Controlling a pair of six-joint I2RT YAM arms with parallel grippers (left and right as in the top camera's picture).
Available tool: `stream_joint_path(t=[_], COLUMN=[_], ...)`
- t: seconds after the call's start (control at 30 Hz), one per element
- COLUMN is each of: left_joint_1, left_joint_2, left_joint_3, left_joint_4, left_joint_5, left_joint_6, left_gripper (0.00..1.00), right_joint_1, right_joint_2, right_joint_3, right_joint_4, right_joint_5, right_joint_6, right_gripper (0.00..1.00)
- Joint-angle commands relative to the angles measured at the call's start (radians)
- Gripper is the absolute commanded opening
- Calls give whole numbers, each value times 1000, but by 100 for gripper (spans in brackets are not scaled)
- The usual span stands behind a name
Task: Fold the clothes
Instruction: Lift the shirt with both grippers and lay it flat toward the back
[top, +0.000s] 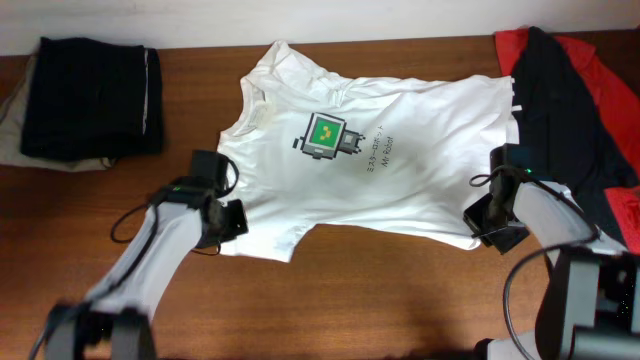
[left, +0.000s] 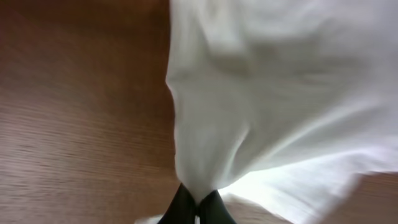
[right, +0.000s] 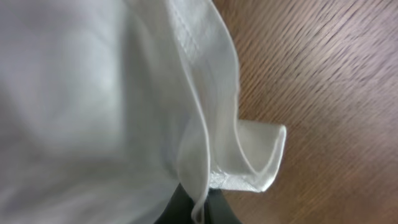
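The shirt's print faces up, so my left gripper will next lift the shirt's near edge, then swing it outward and down beside the folded black garment.
A white short-sleeved T-shirt (top: 390, 170) with a green-and-black pixel print (top: 324, 137) and dark lettering lies spread on the wooden table, neck toward the left. My left gripper (top: 228, 220) is shut on the shirt's near left edge; in the left wrist view its black fingers (left: 197, 208) pinch a bunch of white cloth (left: 261, 93). My right gripper (top: 492, 222) is shut on the shirt's near right corner; in the right wrist view the fingers (right: 198, 208) clamp the hemmed edge (right: 205, 112). A black-and-red garment (top: 575, 110) lies at the far right.
A folded black garment (top: 92, 97) rests on a beige cloth (top: 18, 115) at the back left. Bare wooden table (top: 380, 290) runs along the front between the two arms. Cables trail from both wrists.
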Motion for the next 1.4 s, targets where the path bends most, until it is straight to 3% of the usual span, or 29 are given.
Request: stream_joint_path(t=[0.0,0.07,0.17,0.3,0.37,0.43,0.5,0.6,0.67,0.83,0.87,0.9,0.93,1.0,1.1,1.2,1.27,1.37], left_joint_1=[0,0,0,0,0,0,0,0,1,1,3,3,3,3,3,2,3,2], left_joint_2=[-316,-519,-729,-724,-716,-706,-652,-389,-165,496,667,734,774,769,607,476,404,421], left_joint_3=[5,36,242,724,880,964,963,964,964,964,964,964,964,966,988,988,988,968], left_joint_4=[0,-2,-62,-241,-265,-245,-246,-222,-141,243,368,406,407,355,216,88,-87,-348], left_joint_5=[-12,-19,-69,-121,-122,-208,-241,-385,-406,-453,-454,-454,-454,-453,-453,-421,-267,-28], left_joint_6=[12,12,12,35,35,35,35,35,36,119,121,127,151,153,153,152,152,152], left_gripper=[1,0,1,1,1,1,1,1,1,1,16,67,99,99,99,99,99,99], right_joint_1=[-2,-2,-2,-3,-3,-3,-3,-2,-2,14,39,53,64,68,62,63,66,119], right_joint_2=[-247,-446,-643,-605,-553,-487,-405,-206,-56,461,603,660,708,721,629,559,536,544], right_joint_3=[9,44,360,961,1235,1405,1432,1432,1432,1432,1432,1432,1432,1433,1487,1538,1539,1498], right_joint_4=[-83,-142,-404,-701,-775,-783,-779,-752,-702,-442,-367,-352,-348,-368,-525,-640,-756,-858], right_joint_5=[32,-6,-26,-23,-23,-23,-23,-23,-23,-29,-35,-39,-40,-54,-58,-155,-331,-338], right_joint_6=[4,-81,-175,-234,-234,-233,-229,-230,-230,-233,-233,-234,-239,-259,-265,-362,-391,-391], right_gripper=[4,4,4,4,4,4,4,4,4,4,11,58,98,99,99,99,99,99])
